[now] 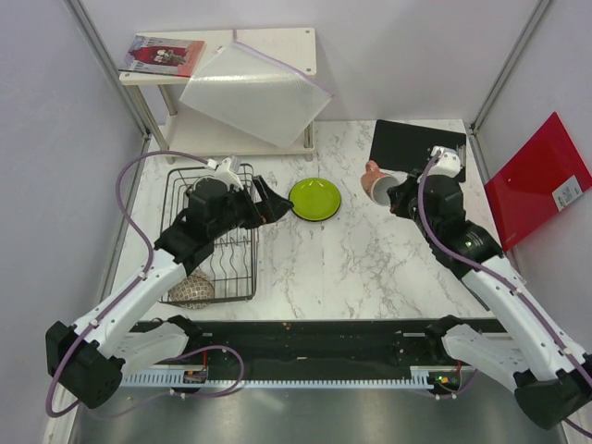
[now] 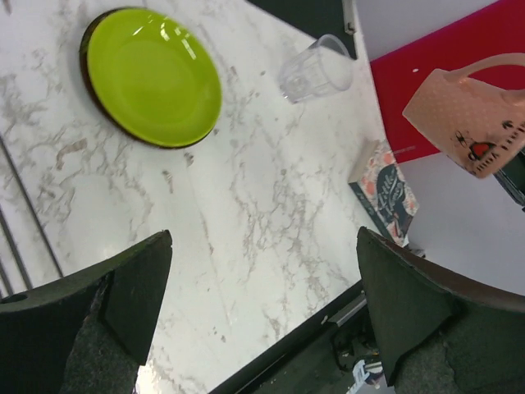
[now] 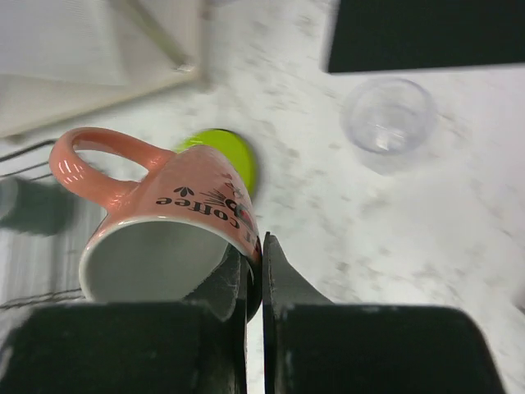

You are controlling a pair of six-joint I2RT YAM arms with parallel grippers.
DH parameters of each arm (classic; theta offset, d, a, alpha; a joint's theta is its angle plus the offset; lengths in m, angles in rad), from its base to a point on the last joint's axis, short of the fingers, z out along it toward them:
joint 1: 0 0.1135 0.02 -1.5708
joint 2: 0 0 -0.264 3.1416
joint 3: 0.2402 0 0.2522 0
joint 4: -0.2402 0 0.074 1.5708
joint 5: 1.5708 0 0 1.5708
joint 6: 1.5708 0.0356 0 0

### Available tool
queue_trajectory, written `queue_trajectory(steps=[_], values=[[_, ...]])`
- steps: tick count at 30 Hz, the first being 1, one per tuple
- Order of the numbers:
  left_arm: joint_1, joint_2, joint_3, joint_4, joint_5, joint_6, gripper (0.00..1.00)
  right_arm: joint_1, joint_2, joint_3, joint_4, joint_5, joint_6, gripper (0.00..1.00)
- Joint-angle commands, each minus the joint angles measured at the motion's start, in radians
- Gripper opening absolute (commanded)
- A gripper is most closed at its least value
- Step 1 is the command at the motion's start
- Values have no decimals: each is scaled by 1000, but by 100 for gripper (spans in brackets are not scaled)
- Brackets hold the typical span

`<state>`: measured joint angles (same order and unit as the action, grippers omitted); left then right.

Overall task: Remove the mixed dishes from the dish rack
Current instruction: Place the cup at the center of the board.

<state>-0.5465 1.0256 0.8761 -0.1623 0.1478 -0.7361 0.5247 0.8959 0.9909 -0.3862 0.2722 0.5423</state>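
Note:
The robot needs to move its right gripper to the right in the top view past the clear glass (image 3: 387, 115), then lower the pink cup onto the open marble beside that glass.
The black wire dish rack (image 1: 215, 233) stands at the left with a brown speckled bowl (image 1: 191, 289) in its near end. A lime-green plate (image 1: 314, 198) lies flat on the marble just right of the rack. My left gripper (image 1: 273, 205) hovers beside the plate, open and empty; in the left wrist view its fingers (image 2: 123, 304) stand wide apart with the plate (image 2: 153, 76) beyond them. My right gripper (image 3: 261, 254) is shut on the rim of the small pink cup (image 3: 164, 205), held tilted above the table (image 1: 377, 182). A clear glass (image 3: 387, 115) stands upright near the black mat.
A black mat (image 1: 416, 143) lies at the back right. A white two-tier shelf (image 1: 277, 42) at the back holds a book (image 1: 165, 54) and a leaning white sheet (image 1: 254, 92). A red board (image 1: 536, 180) leans against the right wall.

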Motion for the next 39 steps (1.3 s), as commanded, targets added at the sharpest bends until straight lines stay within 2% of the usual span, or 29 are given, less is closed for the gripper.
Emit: queue_trajectory(steps=[1, 6, 9, 11, 17, 21, 30, 39], values=[[2, 14, 52, -138, -80, 34, 99, -120, 46, 5, -158, 150, 34, 0], [2, 10, 31, -158, -63, 1, 99, -268, 141, 3, -186, 128, 140, 0], [2, 13, 27, -158, -47, -11, 99, -356, 185, -9, -191, 29, 221, 0], [2, 16, 24, -161, -28, -22, 99, -413, 201, -29, -189, 19, 257, 0], [2, 16, 5, -167, -14, -37, 99, -511, 271, 1, -183, 117, 317, 0], [2, 13, -14, -171, -4, -46, 99, -575, 392, 92, -172, 153, 321, 0], [2, 8, -42, -177, 22, -62, 99, -635, 753, 311, -252, 101, 294, 0], [2, 37, -66, -177, 30, -68, 98, -641, 934, 501, -332, 59, 243, 0]])
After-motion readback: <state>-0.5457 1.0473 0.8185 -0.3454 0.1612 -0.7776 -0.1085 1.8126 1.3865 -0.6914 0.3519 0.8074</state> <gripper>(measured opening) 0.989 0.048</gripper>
